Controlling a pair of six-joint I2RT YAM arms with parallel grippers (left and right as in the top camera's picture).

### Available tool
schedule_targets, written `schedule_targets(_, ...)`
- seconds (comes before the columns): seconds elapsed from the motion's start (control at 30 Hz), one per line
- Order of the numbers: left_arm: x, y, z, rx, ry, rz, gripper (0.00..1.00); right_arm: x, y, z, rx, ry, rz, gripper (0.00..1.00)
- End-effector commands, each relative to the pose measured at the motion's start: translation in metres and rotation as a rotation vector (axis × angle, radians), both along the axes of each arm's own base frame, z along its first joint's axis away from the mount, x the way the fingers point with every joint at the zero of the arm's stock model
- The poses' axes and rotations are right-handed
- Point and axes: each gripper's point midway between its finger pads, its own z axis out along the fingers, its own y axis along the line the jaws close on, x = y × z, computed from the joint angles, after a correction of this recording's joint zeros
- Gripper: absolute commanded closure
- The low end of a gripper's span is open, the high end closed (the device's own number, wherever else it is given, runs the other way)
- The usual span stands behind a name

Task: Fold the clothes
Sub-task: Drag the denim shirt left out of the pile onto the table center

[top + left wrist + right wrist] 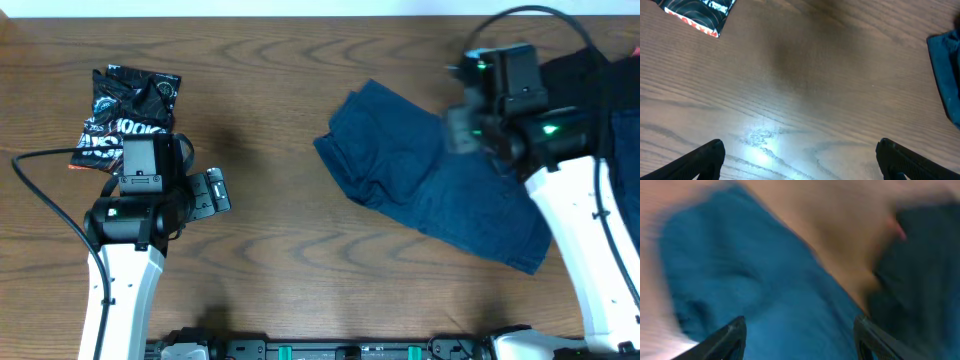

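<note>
The garment's end beside the dark pile is below my right gripper and to its right in the overhead view, so I should move my right gripper's open fingers down there.
A folded dark blue garment [420,180] lies on the wooden table, right of centre. It fills the blurred right wrist view [765,295], and its edge shows at the right of the left wrist view [947,70]. My right gripper [800,340] is partly open above the garment's upper right part, fingers apart and empty; in the overhead view it is blurred [462,128]. My left gripper [797,160] is open and empty over bare wood at the left [215,190], well apart from the garment.
A black crumpled snack bag [130,110] with white and red print lies at the back left, also in the left wrist view [700,12]. A pile of dark clothes [590,80] sits at the back right corner, dark in the right wrist view [920,265].
</note>
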Motion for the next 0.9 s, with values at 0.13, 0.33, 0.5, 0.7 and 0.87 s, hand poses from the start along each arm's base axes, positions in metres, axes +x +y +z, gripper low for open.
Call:
schedule_targets(0.13, 0.003, -0.001, 0.007, -0.002, -0.018, 0.001, 0.02, -0.046, -0.108, -0.062, -0.032, 0.257, -0.511, 0.38)
schedule_targets(0.33, 0.003, -0.001, 0.007, -0.002, -0.017, 0.001, 0.02, -0.073, -0.151, -0.129, 0.068, 0.361, -0.747, 0.36)
schedule_targets(0.5, 0.003, -0.001, 0.007, -0.002, -0.017, 0.001, 0.02, -0.073, -0.177, -0.165, 0.156, 0.335, -0.798, 0.36)
schedule_targets(0.7, 0.003, -0.001, 0.007, -0.002, -0.017, 0.002, 0.02, -0.073, -0.189, -0.195, 0.213, 0.319, -0.835, 0.39)
schedule_targets(0.87, 0.003, -0.001, 0.007, -0.002, -0.017, 0.002, 0.02, -0.085, -0.184, -0.225, 0.215, 0.393, -0.843, 0.38)
